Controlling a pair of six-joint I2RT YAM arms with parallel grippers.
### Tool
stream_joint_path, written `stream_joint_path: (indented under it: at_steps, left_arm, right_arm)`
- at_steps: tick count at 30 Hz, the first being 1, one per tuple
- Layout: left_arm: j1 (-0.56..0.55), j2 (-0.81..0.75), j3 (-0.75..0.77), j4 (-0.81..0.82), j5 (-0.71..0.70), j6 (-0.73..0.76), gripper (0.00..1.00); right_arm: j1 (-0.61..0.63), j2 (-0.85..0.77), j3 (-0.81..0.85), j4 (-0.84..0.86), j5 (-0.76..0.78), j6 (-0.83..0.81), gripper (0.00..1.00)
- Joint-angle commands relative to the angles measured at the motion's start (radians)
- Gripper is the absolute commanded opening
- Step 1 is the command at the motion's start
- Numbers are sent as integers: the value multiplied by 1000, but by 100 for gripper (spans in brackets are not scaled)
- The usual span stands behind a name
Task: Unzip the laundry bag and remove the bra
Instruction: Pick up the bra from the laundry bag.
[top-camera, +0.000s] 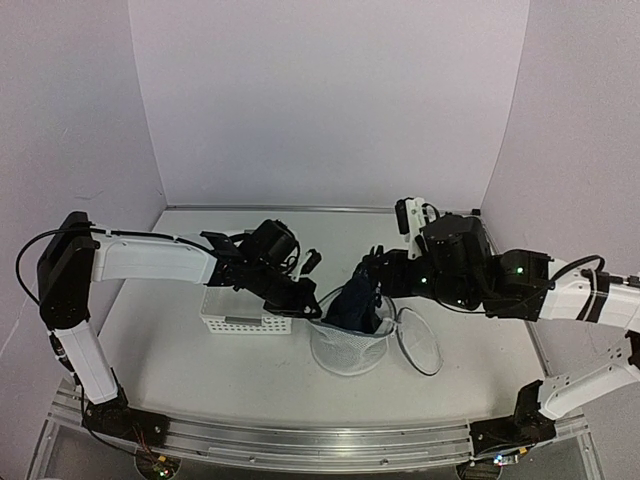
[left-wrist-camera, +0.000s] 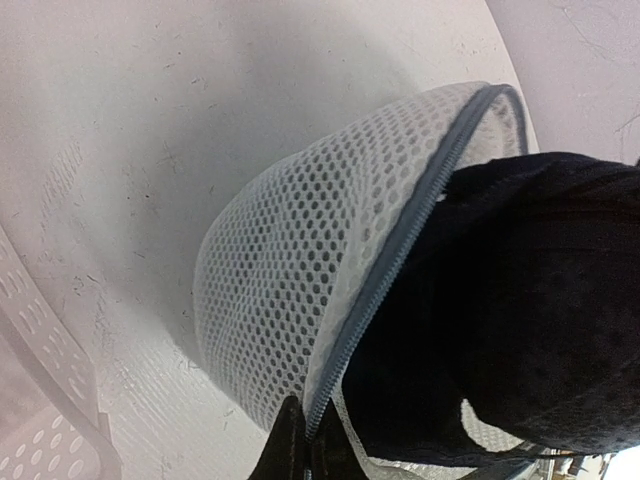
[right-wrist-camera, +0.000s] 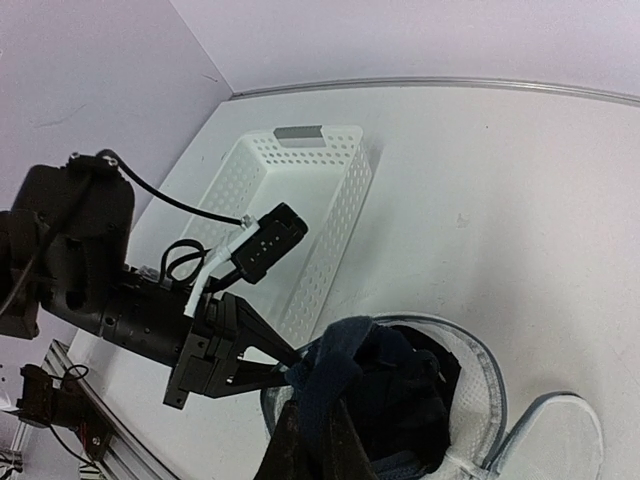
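My right gripper lifts the half-bagged bra clear next, carries it over, lowers and releases it. The white basket (top-camera: 230, 303) lies to the gripper's left in the top view.
The laundry bag (top-camera: 345, 350) of white mesh stands open on the table, its round lid (top-camera: 420, 340) flopped to the right. It also shows in the left wrist view (left-wrist-camera: 300, 270) and the right wrist view (right-wrist-camera: 470, 390). My left gripper (top-camera: 312, 310) is shut on the bag's zipper rim (left-wrist-camera: 400, 250). The dark bra (top-camera: 355, 300) sticks halfway out of the bag's mouth. My right gripper (top-camera: 372, 272) is shut on the bra's upper fold (right-wrist-camera: 335, 370) and holds it above the opening. Only the lower part of the bra (left-wrist-camera: 520, 300) is still inside the bag.
A white perforated plastic basket (top-camera: 222, 318) sits left of the bag, under my left arm; it also shows in the right wrist view (right-wrist-camera: 300, 200). Purple walls close the back and sides. The table's front rail (top-camera: 300, 440) runs along the near edge.
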Motion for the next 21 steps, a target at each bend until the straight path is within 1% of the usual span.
stream_joint_path:
  at_steps: [1,12,21]
  left_arm:
    - [-4,13,52,19,10,5,0]
    - [-5,16,58,18,13,5,0]
    - [-11,13,61,18,11,6,0]
  right_arm:
    - [-4,-86,25,39,48,-33,0]
    - [-5,-165,80,41,91,-64,0]
    - [-5,-157,175,69,92,-122,0]
